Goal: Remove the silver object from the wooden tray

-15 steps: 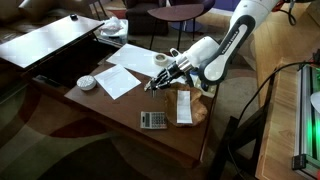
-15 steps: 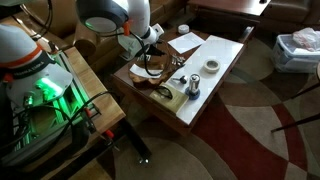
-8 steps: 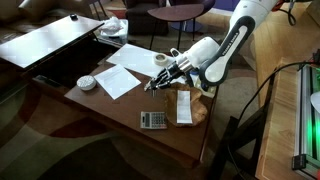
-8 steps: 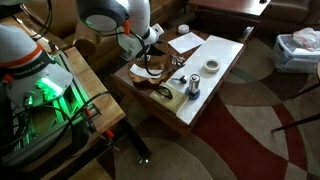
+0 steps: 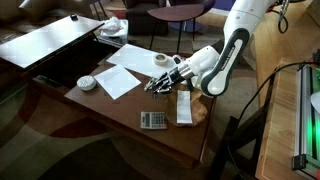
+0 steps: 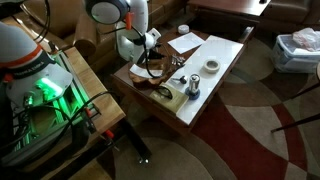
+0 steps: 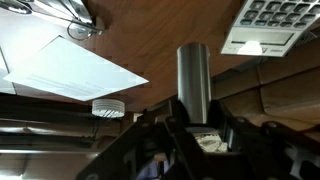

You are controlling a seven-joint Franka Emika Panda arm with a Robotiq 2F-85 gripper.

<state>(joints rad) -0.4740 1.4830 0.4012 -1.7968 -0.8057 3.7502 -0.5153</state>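
Observation:
My gripper should lower the silver object next to the calculator and release it on the bare tabletop (image 5: 156, 104), clear of the wooden tray (image 5: 203, 112).
In the wrist view a silver object (image 7: 193, 75), a smooth silvery stick, stands out from between my gripper's (image 7: 193, 118) fingers, which are shut on it. In an exterior view my gripper (image 5: 160, 79) hangs low over the dark table, left of the wooden tray (image 5: 203, 112) and apart from it. The tray lies near the table's right edge with a white paper slip (image 5: 184, 105) on it. The silver object is too small to make out in both exterior views.
A jumbled shiny metal cluster (image 5: 152, 87) lies just under my gripper and shows in the wrist view (image 7: 75, 15). A grey calculator (image 5: 153, 120) sits near the front edge. White paper sheets (image 5: 125, 75) and a tape roll (image 5: 87, 82) lie to the left.
The arm's elbow has dropped and swung a little toward the tray side. The gripper stays near the metal cluster, still shut.

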